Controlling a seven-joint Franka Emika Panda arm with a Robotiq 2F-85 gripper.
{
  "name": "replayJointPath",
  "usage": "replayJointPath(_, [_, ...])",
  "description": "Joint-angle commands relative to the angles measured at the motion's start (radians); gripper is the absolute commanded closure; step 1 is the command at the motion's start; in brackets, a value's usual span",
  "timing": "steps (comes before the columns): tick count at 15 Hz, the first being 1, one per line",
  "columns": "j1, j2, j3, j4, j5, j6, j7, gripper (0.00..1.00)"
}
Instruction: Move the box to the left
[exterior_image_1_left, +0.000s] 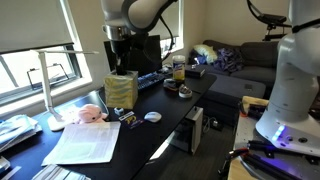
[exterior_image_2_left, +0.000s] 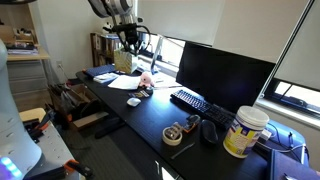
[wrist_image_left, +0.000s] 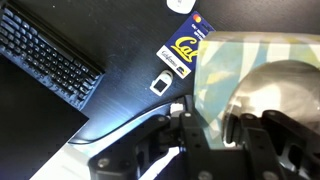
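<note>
Next, my gripper moves away from the monitor and down to release the box (exterior_image_1_left: 122, 92) on the white papers, since they lie below it beside the pink object.
The box (exterior_image_1_left: 122, 92) is a tan-and-olive patterned cube held in the air above the black desk (exterior_image_1_left: 165, 105), in front of the monitor. It also shows in an exterior view (exterior_image_2_left: 124, 60) and fills the upper right of the wrist view (wrist_image_left: 235, 65). My gripper (exterior_image_1_left: 120, 66) comes down onto its top from above; it also shows in an exterior view (exterior_image_2_left: 127, 42). In the wrist view the two fingers (wrist_image_left: 209, 125) are closed on a part of the box's top. The box is off the desk.
A keyboard (wrist_image_left: 50, 60) and the monitor (exterior_image_2_left: 220, 70) lie beside the box. A small blue-and-yellow card (wrist_image_left: 185, 55), a white disc (exterior_image_1_left: 152, 117), a pink object (exterior_image_1_left: 90, 113) and papers (exterior_image_1_left: 85, 145) lie near it. A dark computer mouse (exterior_image_1_left: 185, 92) and a tub (exterior_image_2_left: 245, 130) stand farther along.
</note>
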Motion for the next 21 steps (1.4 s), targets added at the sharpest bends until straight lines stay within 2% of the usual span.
replayJointPath(1, [0.028, 0.064, 0.003, 0.066, 0.009, -0.036, 0.023, 0.96])
replayJointPath(4, [0.091, 0.198, 0.008, 0.200, -0.004, -0.101, 0.090, 0.96])
replayJointPath(8, [0.194, 0.376, -0.034, 0.389, -0.023, -0.184, 0.211, 0.96])
replayJointPath(12, [0.264, 0.520, -0.076, 0.548, -0.014, -0.234, 0.267, 0.96])
replayJointPath(17, [0.339, 0.648, -0.134, 0.700, -0.019, -0.291, 0.337, 0.96])
replayJointPath(21, [0.367, 0.715, -0.158, 0.790, 0.003, -0.319, 0.363, 0.96])
